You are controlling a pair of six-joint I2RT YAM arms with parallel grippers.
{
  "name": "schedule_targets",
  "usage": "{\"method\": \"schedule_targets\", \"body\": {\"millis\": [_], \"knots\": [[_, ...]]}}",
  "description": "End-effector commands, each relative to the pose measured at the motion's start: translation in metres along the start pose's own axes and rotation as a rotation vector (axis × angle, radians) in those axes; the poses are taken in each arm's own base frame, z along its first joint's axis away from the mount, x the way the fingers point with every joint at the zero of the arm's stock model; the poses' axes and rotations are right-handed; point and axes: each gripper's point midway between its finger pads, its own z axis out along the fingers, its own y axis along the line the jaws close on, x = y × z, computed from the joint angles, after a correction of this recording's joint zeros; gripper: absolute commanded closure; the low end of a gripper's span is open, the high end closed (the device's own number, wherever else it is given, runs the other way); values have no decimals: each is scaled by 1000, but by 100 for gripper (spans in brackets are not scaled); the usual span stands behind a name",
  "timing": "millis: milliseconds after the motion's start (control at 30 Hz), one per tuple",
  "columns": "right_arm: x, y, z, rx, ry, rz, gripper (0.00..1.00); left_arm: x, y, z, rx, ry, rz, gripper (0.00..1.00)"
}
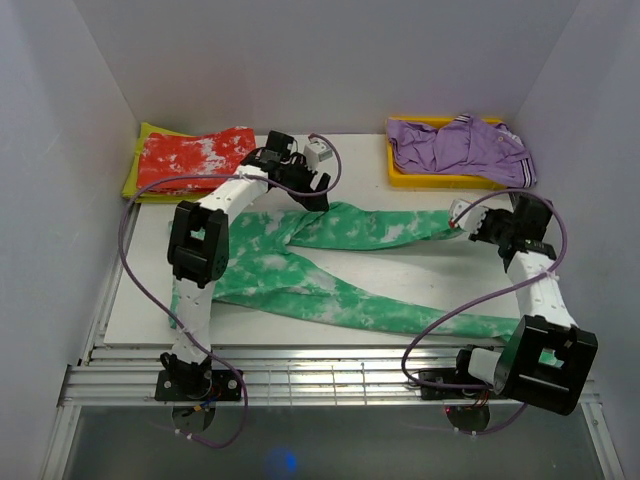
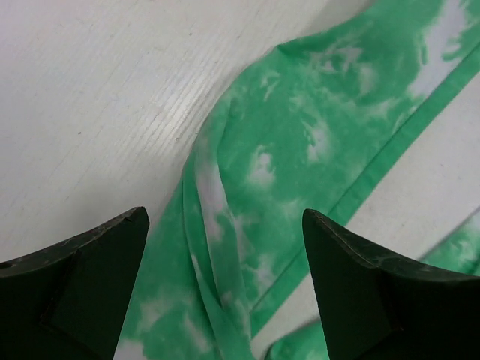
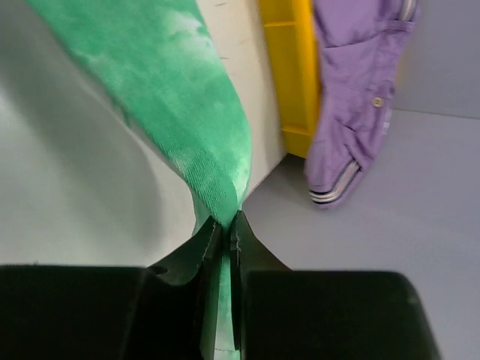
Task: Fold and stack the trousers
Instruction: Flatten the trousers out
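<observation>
The left gripper should move down a little and close on the raised fold by the cloth's far edge [image 1: 306,217] [image 2: 214,211], because the fold is below the gripper, between its open fingers.
The green trousers [image 1: 330,270] with white blotches lie spread on the white table, their two legs running right. My right gripper [image 1: 462,218] is shut on the end of the far leg [image 3: 191,120] and holds it just off the table at the right. My left gripper [image 1: 312,192] is open over the far edge of the cloth near the waist, with a raised fold of the trousers [image 2: 225,247] between its fingers [image 2: 90,285]. It holds nothing.
A folded red-and-white garment [image 1: 195,155] lies on a yellow-green cloth at the back left. A yellow tray [image 1: 400,172] holding a purple garment [image 1: 460,145] stands at the back right, close to my right gripper. White walls enclose the table.
</observation>
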Motion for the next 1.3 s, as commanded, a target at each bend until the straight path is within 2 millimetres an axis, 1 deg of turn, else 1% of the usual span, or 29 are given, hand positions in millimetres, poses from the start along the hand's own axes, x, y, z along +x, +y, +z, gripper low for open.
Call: {"method": "schedule_targets", "body": {"millis": [0, 67, 100, 133, 233, 267, 300, 367, 400, 433, 467, 500, 533, 567, 633, 667, 700, 733, 767, 800, 833, 867, 900, 933, 1000, 1033, 1067, 1233, 1267], "knots": [[-2, 20, 3, 53, -31, -211, 92, -19, 14, 17, -70, -26, 6, 7], [4, 42, 4, 23, -16, -244, 92, -13, 12, 29, -53, -11, 8, 11], [7, 62, 4, -8, -9, -263, 92, -6, 14, 37, -51, 7, 6, 13], [10, 69, 3, -15, 2, -267, 92, -2, 13, 42, -49, 18, 6, 16], [17, 95, 0, -65, 21, -276, 92, 5, 14, 50, -57, 39, -4, 34], [19, 100, -1, -77, 27, -274, 92, 4, 16, 48, -68, 37, -6, 51], [20, 109, -2, -104, 34, -273, 90, 2, 17, 47, -77, 33, -6, 61], [28, 123, -4, -140, 67, -286, 79, -15, 11, 30, -90, 0, 24, 86], [32, 125, -5, -146, 85, -283, 58, -26, 7, 21, -87, -34, 44, 100], [37, 125, -7, -148, 116, -272, 44, -54, -7, -6, -88, -103, 95, 100], [42, 117, -10, -133, 136, -248, 30, -47, -17, -12, -68, -110, 138, 100], [46, 114, -11, -137, 147, -230, 7, -52, -30, -24, -45, -135, 173, 100], [48, 114, -14, -160, 146, -197, 10, -55, -42, -35, -35, -153, 212, 100], [54, 83, -23, -110, 168, -162, 10, -51, -58, -55, -31, -163, 291, 100], [58, 63, -27, -117, 150, -91, 10, -38, -79, -66, -21, -151, 371, 100], [65, 64, -36, -159, 158, -20, 10, -41, -96, -86, -23, -179, 432, 100], [65, 27, -43, -120, 157, 26, 10, -4, -103, -81, 3, -118, 478, 100], [61, 18, -47, -133, 129, 63, 10, 9, -116, -82, 4, -101, 531, 100], [59, 24, -54, -194, 121, 129, 10, 17, -124, -83, -5, -104, 587, 100], [57, 2, -58, -190, 116, 151, 10, 49, -134, -88, -7, -71, 669, 100], [52, 0, -59, -217, 92, 174, 10, 63, -149, -86, 3, -59, 742, 100], [49, 1, -60, -242, 80, 193, 10, 77, -147, -87, -42, -32, 793, 100], [45, 10, -63, -313, 69, 227, 10, 100, -153, -89, -46, -27, 873, 100], [40, 13, -63, -344, 43, 221, 10, 111, -164, -87, -32, -19, 924, 100], [32, 32, -63, -437, 16, 234, 9, 131, -163, -87, -71, 14, 990, 100], [34, 42, -63, -472, 29, 223, 9, 154, -164, -86, -63, 53, 1028, 100], [33, 50, -61, -497, 33, 196, 9, 164, -167, -84, -56, 71, 1061, 100], [33, 72, -46, -522, 51, 151, 7, 181, -159, -81, -98, 100, 1117, 100], [31, 75, -34, -509, 52, 146, 7, 181, -158, -79, -98, 105, 1109, 100]]}}
